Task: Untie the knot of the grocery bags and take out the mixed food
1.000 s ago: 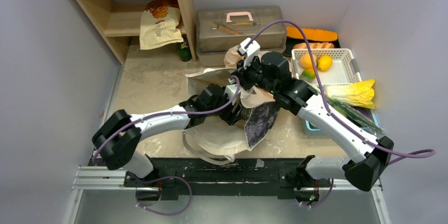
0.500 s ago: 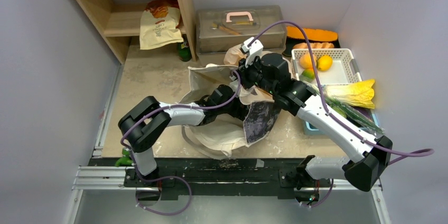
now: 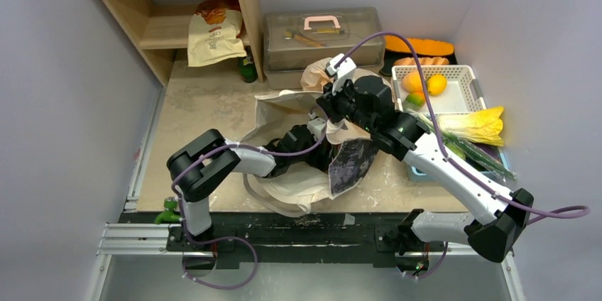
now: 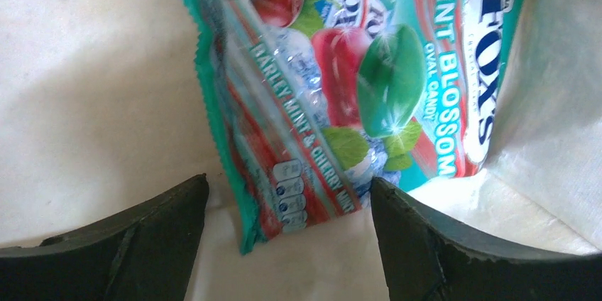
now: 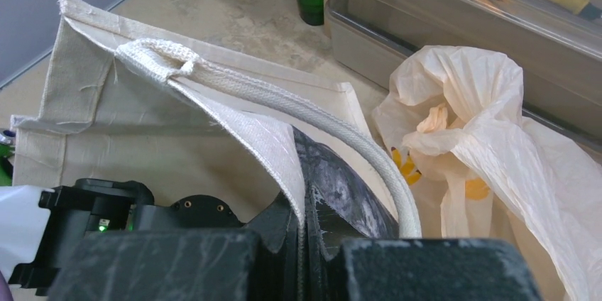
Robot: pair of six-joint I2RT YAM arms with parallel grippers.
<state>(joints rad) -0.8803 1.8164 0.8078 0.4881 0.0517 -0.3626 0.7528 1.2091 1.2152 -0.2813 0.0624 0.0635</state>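
My left gripper will push a little farther into the tote (image 3: 278,111) next, onto the lower end of the candy packet, and close. Its fingers are already on both sides of that end of the packet.
The pale-orange plastic grocery bag (image 3: 314,74) lies crumpled behind a canvas tote (image 3: 278,111). In the right wrist view the grocery bag (image 5: 497,145) shows a small twisted bit of plastic (image 5: 434,118), apparently the knot. My right gripper (image 5: 304,233) is shut on the tote's fabric edge and holds its mouth up (image 3: 334,111). My left gripper (image 4: 287,186) is open inside the tote, its jaws on either side of the lower end of a Fox's candy packet (image 4: 341,81). Mixed food lies at the right: orange fruits (image 3: 424,83) and a yellow-green cabbage (image 3: 474,125).
A white basket (image 3: 454,101) holds the fruits. A grey lidded box (image 3: 323,35) stands at the back, with a green bottle (image 3: 247,67) beside a wooden shelf (image 3: 152,10). A long orange vegetable (image 3: 420,46) lies behind the basket. The tote's white rope handle (image 5: 334,123) arches past my right fingers.
My left arm has folded in and swung right, pushing its gripper deeper into the tote. The tote's mouth stands about as high and wide as before. My right gripper keeps its hold, shifted slightly.
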